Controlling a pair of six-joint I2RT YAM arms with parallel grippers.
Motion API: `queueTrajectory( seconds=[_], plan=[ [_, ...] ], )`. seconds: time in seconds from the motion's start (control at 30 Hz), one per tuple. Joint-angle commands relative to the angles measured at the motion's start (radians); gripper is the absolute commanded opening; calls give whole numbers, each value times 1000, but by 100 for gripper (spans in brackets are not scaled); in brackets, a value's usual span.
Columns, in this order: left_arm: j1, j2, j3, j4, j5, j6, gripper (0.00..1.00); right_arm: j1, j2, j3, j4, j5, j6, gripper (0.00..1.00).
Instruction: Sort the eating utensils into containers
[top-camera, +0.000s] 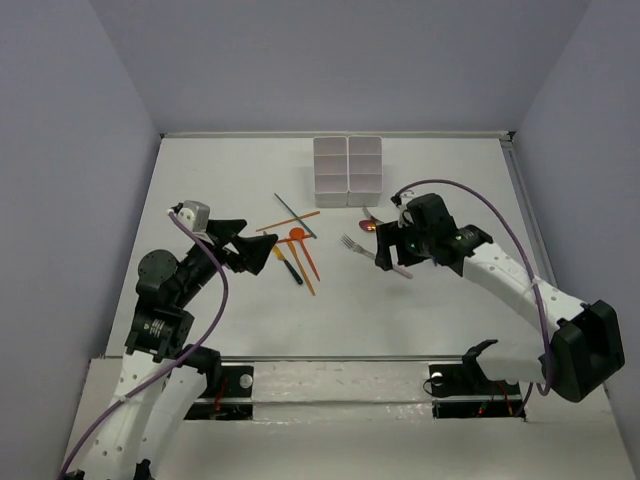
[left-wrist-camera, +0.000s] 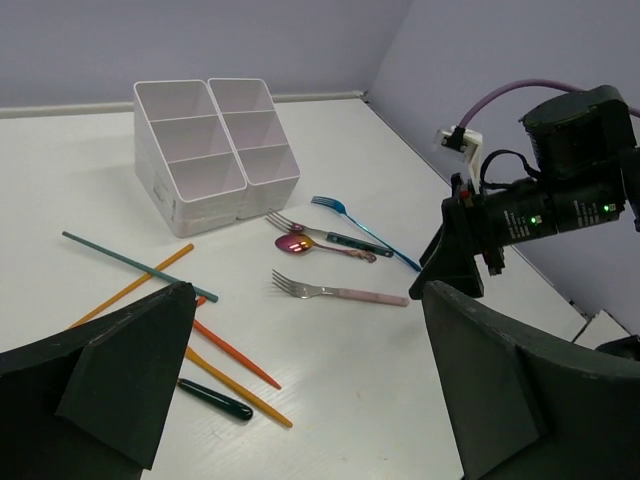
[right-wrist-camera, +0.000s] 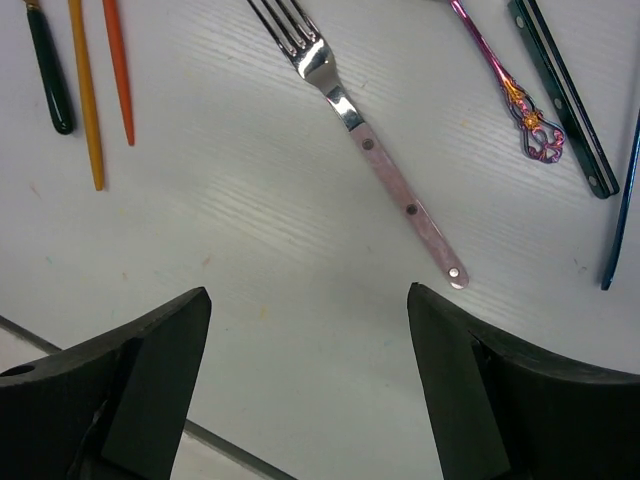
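Next, my right gripper first moves down and outward, so its open fingers get on either side of the fork's pink handle near the metal neck.
The white containers (top-camera: 347, 163) stand at the back centre, empty as seen in the left wrist view (left-wrist-camera: 215, 150). A silver fork with a pink handle (top-camera: 362, 249) lies mid-table. My right gripper (top-camera: 390, 258) hovers open and empty over its handle end (right-wrist-camera: 440, 250). Left of the fork lie a teal stick (top-camera: 295, 213), orange sticks (top-camera: 287, 221), an orange spoon (top-camera: 297, 238) and a black-yellow piece (top-camera: 290, 268). A reddish spoon (top-camera: 368, 225) lies near the containers. My left gripper (top-camera: 258, 252) is open and empty beside the sticks.
A blue fork (left-wrist-camera: 360, 225) and a dark-handled fork (left-wrist-camera: 330, 235) lie beside the reddish spoon (left-wrist-camera: 310, 246). Grey walls enclose the table on three sides. A metal rail (top-camera: 340, 380) runs along the near edge between the arm bases.
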Motion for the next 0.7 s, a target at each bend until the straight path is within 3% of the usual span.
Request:
queueTrajectory(
  seconds=[0.0, 0.33, 0.67],
  plan=[
    [-19, -11, 48, 11, -14, 21, 99, 4, 17, 20, -1, 43, -36, 85],
    [-51, -34, 50, -3, -48, 26, 99, 4, 169, 78, -47, 149, -86, 82],
    [-61, -32, 48, 1, -32, 29, 99, -7, 368, 213, -42, 71, -158, 72]
  ],
)
